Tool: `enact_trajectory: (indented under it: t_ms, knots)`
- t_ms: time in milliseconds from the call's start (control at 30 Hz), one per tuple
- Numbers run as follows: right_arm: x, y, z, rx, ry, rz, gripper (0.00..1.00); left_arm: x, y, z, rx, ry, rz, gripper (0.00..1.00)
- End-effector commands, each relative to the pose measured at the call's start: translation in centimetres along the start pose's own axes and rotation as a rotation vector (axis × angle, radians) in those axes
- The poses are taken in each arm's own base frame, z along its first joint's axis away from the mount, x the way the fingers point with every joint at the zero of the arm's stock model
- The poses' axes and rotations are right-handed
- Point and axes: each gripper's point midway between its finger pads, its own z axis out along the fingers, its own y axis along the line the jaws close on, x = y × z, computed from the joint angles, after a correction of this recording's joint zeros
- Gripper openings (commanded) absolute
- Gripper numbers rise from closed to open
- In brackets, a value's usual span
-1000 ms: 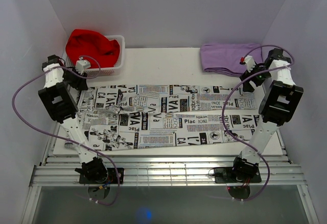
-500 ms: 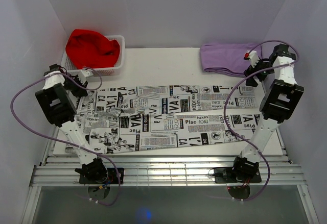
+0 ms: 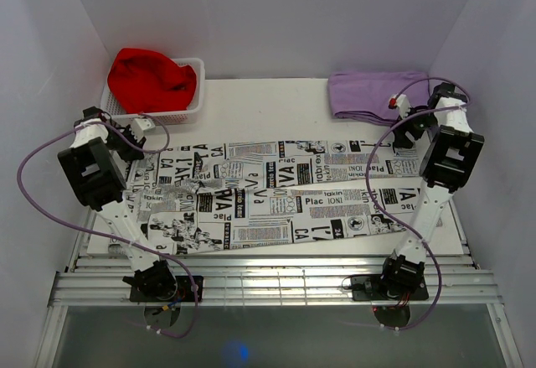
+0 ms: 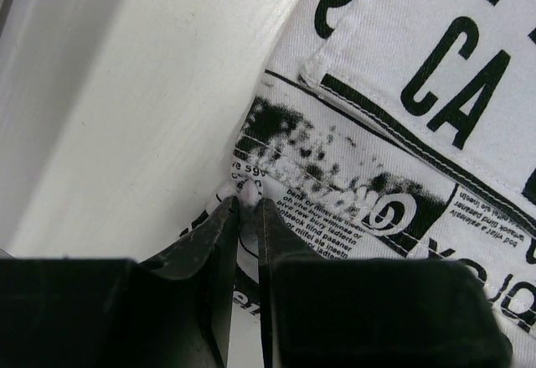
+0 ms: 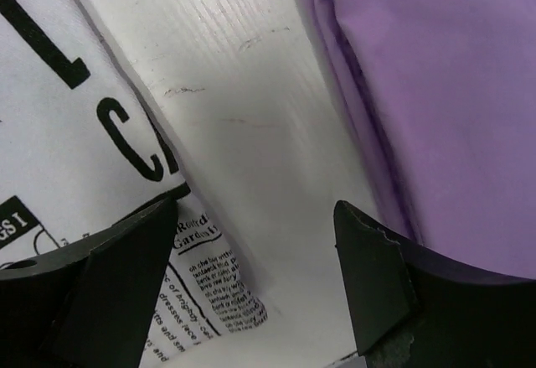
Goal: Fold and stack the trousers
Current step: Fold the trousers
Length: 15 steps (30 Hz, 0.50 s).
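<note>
The trousers' legs lie spread apart. My left gripper therefore needs to lift the trousers' pinched edge next, then bring it back and down onto the near waist corner [image 3: 148,241] and let it go.
The trousers [image 3: 276,192], white with black newspaper print, lie spread lengthwise across the table, waist end to the left. My left gripper [image 3: 134,143] is low at their far left corner. In the left wrist view it [image 4: 247,204] is shut, with a small fold of the trousers' edge [image 4: 402,133] pinched between the tips. My right gripper [image 3: 409,129] hovers at the far right corner, near the leg ends. In the right wrist view it [image 5: 255,217] is open, one finger over the trousers' hem corner [image 5: 209,276], the other beside the purple cloth.
A white basket [image 3: 188,110] holding a red cloth [image 3: 152,79] stands at the back left. A folded lilac-purple cloth [image 3: 373,93] [image 5: 435,91] lies at the back right, close to my right gripper. White walls enclose the table [image 3: 268,108] on three sides.
My left gripper has dropped onto the trousers' far left corner and shut on it. My right gripper has moved from over the purple cloth down toward the trousers' far right corner.
</note>
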Motion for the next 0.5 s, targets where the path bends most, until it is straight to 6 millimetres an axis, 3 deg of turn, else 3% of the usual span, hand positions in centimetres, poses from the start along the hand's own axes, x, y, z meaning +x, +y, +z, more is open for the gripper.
enact_trajectory:
  t_ms: [0, 67, 267, 367, 400, 433, 467]
  knots:
    - [-0.2, 0.3, 0.7, -0.021, 0.017, -0.080, 0.79, 3.1, -3.1, 1.1, 0.106, 0.110, -0.075, 0.10]
    - [0.4, 0.8, 1.2, -0.047, 0.037, -0.099, 0.75, 2.6, -3.2, 1.0, 0.112, 0.090, -0.087, 0.09]
    - [1.8, 3.4, 1.5, -0.143, 0.097, -0.132, 0.50, 1.3, -3.1, 0.8, 0.117, 0.042, -0.126, 0.03]
    - [2.1, 4.0, 0.8, -0.159, 0.125, -0.154, 0.33, 0.5, -2.8, 0.3, 0.108, 0.016, -0.136, 0.00]
    - [2.0, 3.8, 0.5, -0.150, 0.128, -0.159, 0.16, 0.3, -2.7, 0.2, 0.103, 0.009, -0.138, 0.00]
    - [1.7, 3.4, 0.0, -0.130, 0.135, -0.170, 0.08, 0.0, -2.5, 0.1, 0.098, 0.000, -0.142, 0.00]
    - [1.3, 3.0, -0.4, -0.114, 0.136, -0.175, 0.08, -0.4, -1.9, -0.2, 0.082, -0.009, -0.153, 0.00]
